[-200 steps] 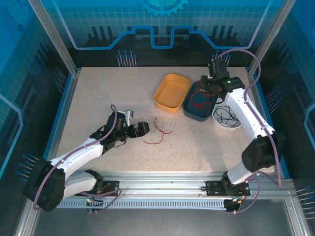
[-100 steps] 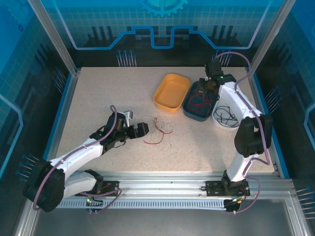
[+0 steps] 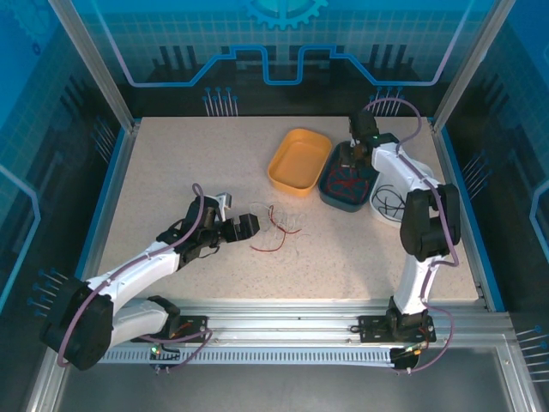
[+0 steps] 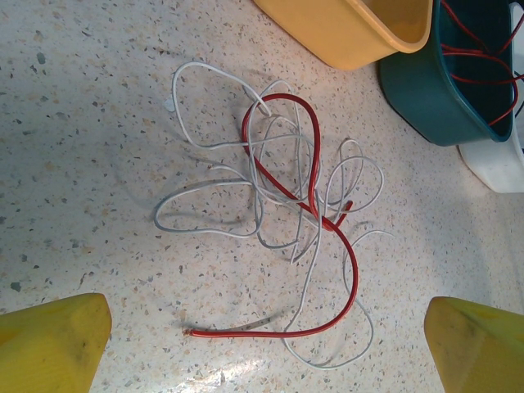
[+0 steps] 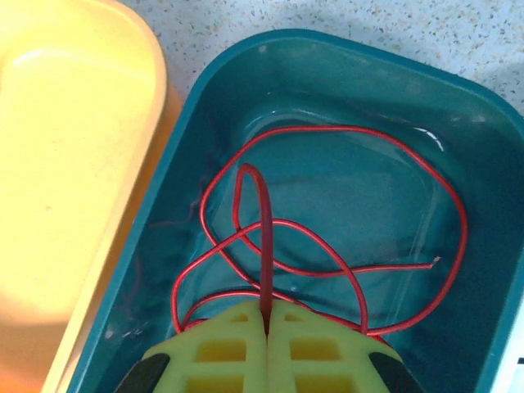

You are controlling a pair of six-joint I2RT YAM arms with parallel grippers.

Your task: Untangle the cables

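The held red cable goes down inside the teal bin with my right gripper next for release, since the bin's bottom below the gripper already holds coiled red cable.
A loose tangle of cables (image 3: 276, 227) lies on the table: one thick red wire (image 4: 354, 274) looped through several thin white ones (image 4: 282, 184). My left gripper (image 3: 250, 225) rests just left of it, open; in the left wrist view its yellow fingertips (image 4: 51, 340) straddle the red wire's free end, touching nothing. My right gripper (image 3: 352, 158) hovers over the teal bin (image 3: 330, 196), shut on a red cable (image 5: 264, 246) that loops upward from its pads (image 5: 237, 344). More red cable (image 5: 327, 270) lies coiled on the bin floor.
An orange-yellow bin (image 3: 298, 160) stands beside the teal bin's left side. A white bowl (image 3: 386, 219) holding black cables (image 3: 393, 202) sits to the right of the teal bin. Blue rails border the table on both sides.
The right arm's elbow folded inward and its gripper shifted slightly left over the teal bin, still shut on the red cable. The left arm and the tangle have not moved.
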